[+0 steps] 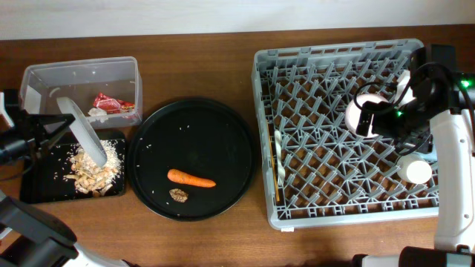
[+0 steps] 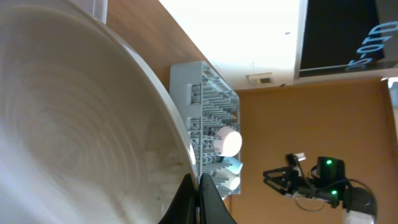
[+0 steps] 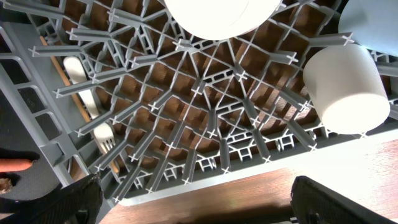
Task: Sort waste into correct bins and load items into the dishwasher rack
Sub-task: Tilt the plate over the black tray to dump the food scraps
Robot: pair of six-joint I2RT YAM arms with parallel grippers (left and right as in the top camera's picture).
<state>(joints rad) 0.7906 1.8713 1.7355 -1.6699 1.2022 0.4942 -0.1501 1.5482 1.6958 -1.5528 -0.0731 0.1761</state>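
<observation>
Next, my left gripper will shift right in the overhead view, level the plate (image 1: 83,132) and bring it down, then release it beside the carrot, where the round black tray (image 1: 191,126) is bare.
My left gripper (image 2: 198,194) is shut on the rim of the pale round plate (image 2: 74,124). It holds the plate (image 1: 83,132) tilted over the shallow black tray (image 1: 37,178), where beige food scraps (image 1: 95,172) lie. The clear box (image 1: 74,78) holds the red wrapper (image 1: 109,103) and white tissue (image 1: 96,113). The carrot (image 1: 191,178) and brown lump (image 1: 178,195) lie on the round black tray (image 1: 191,126). My right gripper (image 3: 205,205) is open and empty above the grey rack (image 1: 341,200). The rack holds a bowl (image 1: 361,111), a cup (image 1: 416,171), the fork (image 1: 280,169) and the chopstick (image 1: 275,185).
The rack (image 3: 186,106) fills the right wrist view, with the bowl (image 3: 214,15), the cup (image 3: 345,87) and the fork (image 3: 102,134) in it. The rack (image 2: 208,118) also shows in the left wrist view. The right arm (image 1: 453,163) hangs over the rack's right side.
</observation>
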